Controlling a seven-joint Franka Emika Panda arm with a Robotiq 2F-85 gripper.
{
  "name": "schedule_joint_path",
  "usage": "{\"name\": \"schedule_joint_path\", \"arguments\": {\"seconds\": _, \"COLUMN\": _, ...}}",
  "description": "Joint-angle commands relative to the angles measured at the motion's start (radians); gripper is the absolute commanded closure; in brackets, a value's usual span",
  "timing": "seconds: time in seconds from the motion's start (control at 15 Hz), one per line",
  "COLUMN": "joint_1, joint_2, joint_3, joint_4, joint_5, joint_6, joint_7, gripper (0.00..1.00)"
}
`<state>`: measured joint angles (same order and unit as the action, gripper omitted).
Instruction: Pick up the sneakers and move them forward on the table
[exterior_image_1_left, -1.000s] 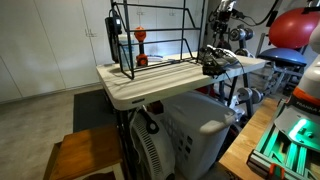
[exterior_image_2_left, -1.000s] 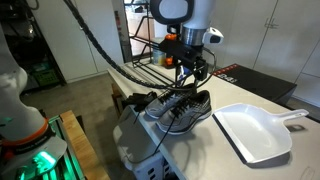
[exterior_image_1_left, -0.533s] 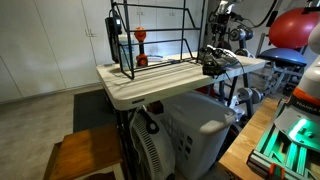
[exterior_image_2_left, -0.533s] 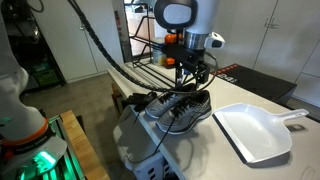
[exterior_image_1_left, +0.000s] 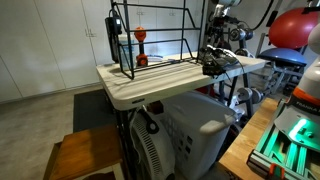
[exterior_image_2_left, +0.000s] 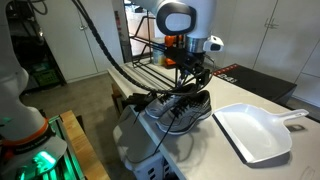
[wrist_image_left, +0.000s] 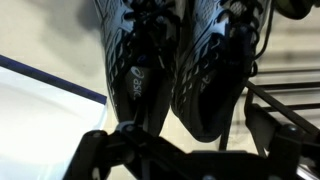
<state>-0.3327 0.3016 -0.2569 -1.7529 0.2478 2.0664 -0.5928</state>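
My gripper comes down onto the adjoining heel openings of the sneakers below it next, because the pair sits side by side between the gripper's open fingers.
The sneakers (exterior_image_2_left: 180, 108) are a pair of dark shoes with pale soles, lying side by side near the edge of the off-white table (exterior_image_2_left: 205, 150). They also show in an exterior view (exterior_image_1_left: 214, 61) at the table's (exterior_image_1_left: 140, 88) far end. My gripper (exterior_image_2_left: 191, 80) hangs open just above them, its fingers apart by the heels. In the wrist view the sneakers (wrist_image_left: 170, 60) fill the upper part, one with a white logo, and the gripper's (wrist_image_left: 190, 128) dark fingers stand apart at the bottom, empty.
A white dustpan (exterior_image_2_left: 258, 130) lies on the table beside the sneakers. A black wire rack (exterior_image_1_left: 155, 40) stands on the table behind them, with an orange object (exterior_image_1_left: 141, 47) inside. A grey bin (exterior_image_1_left: 185, 130) stands below the table's edge.
The arm has shifted slightly over the sneakers. The sneakers have not moved.
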Motion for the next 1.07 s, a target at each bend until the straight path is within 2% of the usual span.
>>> {"name": "schedule_joint_path", "arguments": {"seconds": 0.0, "joint_1": -0.019, "joint_2": 0.030, "joint_3": 0.028, "joint_4": 0.004, "joint_5": -0.024, "joint_6": 0.040, "joint_7": 0.026, "gripper": 0.00}}
{"name": "schedule_joint_path", "arguments": {"seconds": 0.6, "joint_1": -0.033, "joint_2": 0.103, "joint_3": 0.048, "joint_4": 0.011, "joint_5": -0.035, "joint_6": 0.097, "joint_7": 0.047, "gripper": 0.00}}
{"name": "schedule_joint_path", "arguments": {"seconds": 0.73, "joint_1": -0.035, "joint_2": 0.113, "joint_3": 0.051, "joint_4": 0.013, "joint_5": -0.040, "joint_6": 0.103, "joint_7": 0.052, "gripper": 0.10}}
{"name": "schedule_joint_path", "arguments": {"seconds": 0.8, "joint_1": -0.036, "joint_2": 0.117, "joint_3": 0.052, "joint_4": 0.013, "joint_5": -0.044, "joint_6": 0.108, "joint_7": 0.054, "gripper": 0.25}}
{"name": "schedule_joint_path", "arguments": {"seconds": 1.0, "joint_1": -0.034, "joint_2": 0.121, "joint_3": 0.056, "joint_4": 0.011, "joint_5": -0.064, "joint_6": 0.117, "joint_7": 0.060, "gripper": 0.46}}
